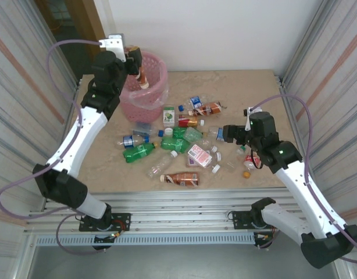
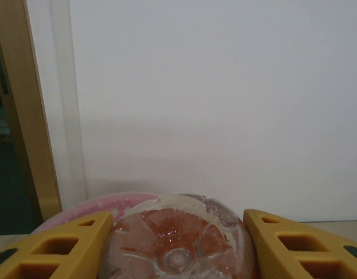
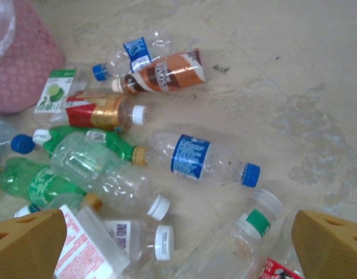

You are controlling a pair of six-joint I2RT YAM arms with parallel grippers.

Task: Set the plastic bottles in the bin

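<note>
The orange-brown bottle will go over the middle of the bin's opening (image 1: 150, 74) with my left gripper, and I will lower it to let it go.
My left gripper (image 1: 138, 65) is shut on an orange-brown plastic bottle (image 1: 143, 77), which hangs cap down over the round pink bin (image 1: 157, 93) at the back left. In the left wrist view the bottle's ribbed base (image 2: 178, 238) sits between my yellow fingers (image 2: 56, 250), with the bin's rim (image 2: 109, 203) just behind. Several more plastic bottles lie scattered mid-table, among them a green one (image 1: 138, 153) and a brown one (image 1: 181, 179). My right gripper (image 1: 222, 133) hovers open over the heap's right side. Below it lie a blue-labelled clear bottle (image 3: 207, 160) and a green-banded clear bottle (image 3: 248, 232).
Metal frame walls close in the table on the left and right, and a white wall stands behind the bin. A red-and-white flattened carton (image 1: 199, 154) lies among the bottles. Bare tabletop (image 1: 254, 93) shows at the back right.
</note>
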